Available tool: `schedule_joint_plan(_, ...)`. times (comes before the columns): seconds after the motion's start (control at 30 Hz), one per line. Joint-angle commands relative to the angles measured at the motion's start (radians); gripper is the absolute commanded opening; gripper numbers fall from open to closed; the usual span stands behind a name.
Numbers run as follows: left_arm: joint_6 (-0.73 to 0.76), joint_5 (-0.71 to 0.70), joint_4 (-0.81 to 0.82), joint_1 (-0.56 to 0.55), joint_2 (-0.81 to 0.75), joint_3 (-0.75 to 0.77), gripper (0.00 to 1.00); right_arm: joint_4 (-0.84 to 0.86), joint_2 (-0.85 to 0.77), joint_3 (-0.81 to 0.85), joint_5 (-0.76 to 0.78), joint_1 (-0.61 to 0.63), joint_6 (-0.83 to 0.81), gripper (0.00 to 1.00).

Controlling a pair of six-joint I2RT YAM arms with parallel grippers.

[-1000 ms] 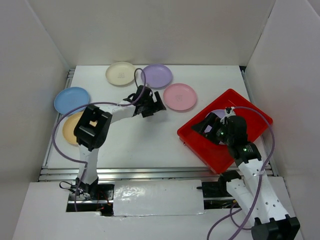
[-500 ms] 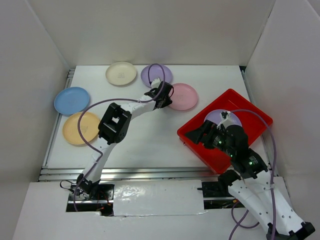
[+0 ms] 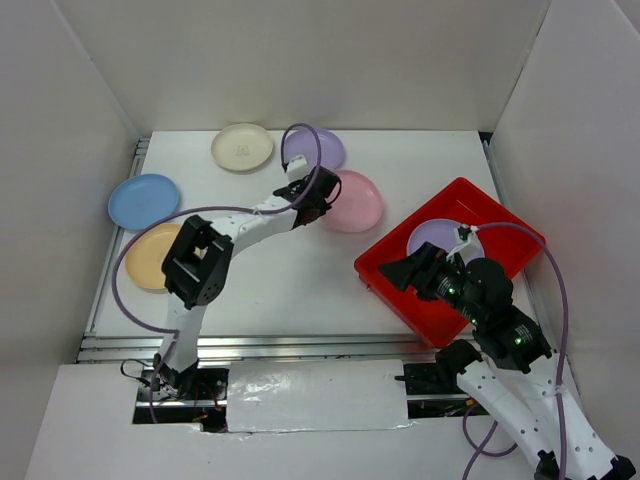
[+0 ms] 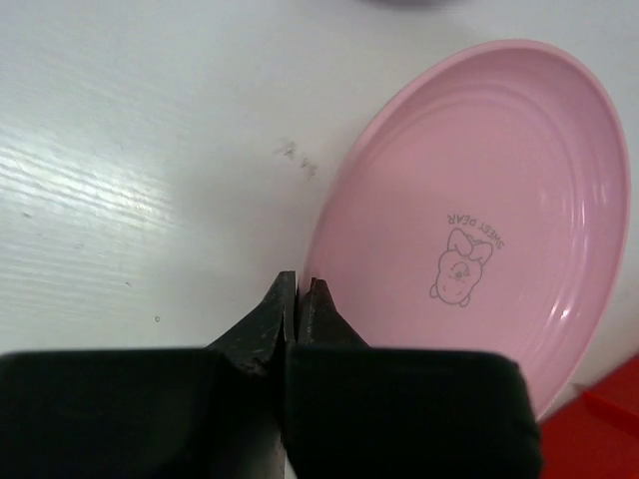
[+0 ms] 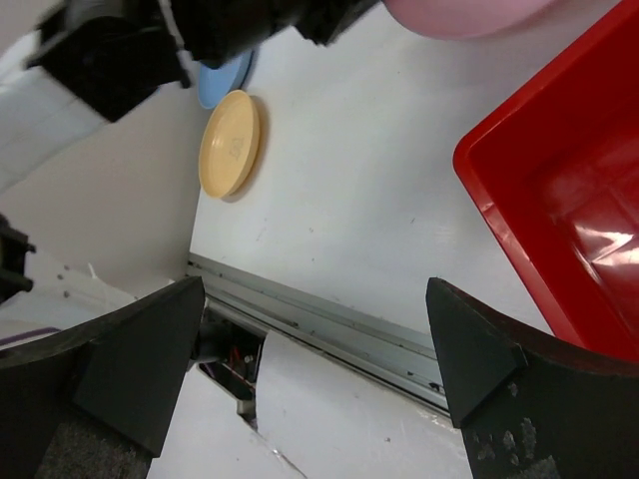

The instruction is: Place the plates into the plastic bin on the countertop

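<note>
The robot will next carry the pink plate in its left gripper toward the right in the top view onto the bin's purple plate and let it go, because it is still outside.
My left gripper is shut on the left rim of the pink plate, one finger inside the rim and one outside. The red plastic bin sits at the right of the countertop with a purple plate lying in it. Above the bin's near-left edge my right gripper hangs open and holds nothing. Another purple plate, a cream plate, a blue plate and a yellow-orange plate lie at the back and left.
White walls close the countertop in at the back and both sides. A metal rail runs along the near edge. My left arm stretches over the yellow-orange plate, and its purple cable loops above the back purple plate.
My left gripper moved to the pink plate and shut on its left rim; the plate shifted slightly left. My right arm drew back from the bin, uncovering the purple plate inside.
</note>
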Motion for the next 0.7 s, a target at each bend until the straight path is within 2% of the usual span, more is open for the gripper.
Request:
schedule_joint_plan(0.0, 0.062, -0.174, 0.022, -0.061, -0.172, 0.049, 0.0, -0.012, -0.008, 0.022, 0.034, 0.015, 0.006, 1.0)
schedule_joint_plan(0.1, 0.102, -0.213, -0.013, -0.109, -0.24, 0.063, 0.0, -0.033, -0.017, 0.041, 0.069, 0.022, 0.013, 1.0)
schedule_joint_plan(0.17, 0.16, -0.152, -0.001, -0.134, -0.263, 0.06, 0.0, -0.088, -0.012, 0.087, 0.115, 0.022, 0.023, 1.0)
schedule_joint_plan(0.23, 0.181, -0.022, -0.004, -0.149, -0.258, 0.069, 0.0, -0.16, -0.017, 0.144, 0.209, 0.023, 0.063, 1.0)
schedule_joint_plan(0.3, 0.203, 0.095, -0.006, -0.178, -0.228, 0.088, 0.0, -0.217, -0.053, 0.184, 0.317, 0.022, 0.127, 1.0)
schedule_joint_plan(0.43, 0.237, 0.264, 0.023, -0.239, -0.13, 0.131, 0.0, -0.311, -0.162, 0.268, 0.431, 0.018, 0.187, 1.0)
schedule_joint_plan(0.53, 0.26, 0.36, 0.049, -0.278, -0.052, 0.181, 0.0, -0.378, -0.199, 0.343, 0.464, 0.012, 0.191, 1.0)
schedule_joint_plan(0.67, 0.275, 0.466, 0.034, -0.293, 0.065, 0.292, 0.0, -0.418, -0.192, 0.4, 0.426, -0.001, 0.154, 1.0)
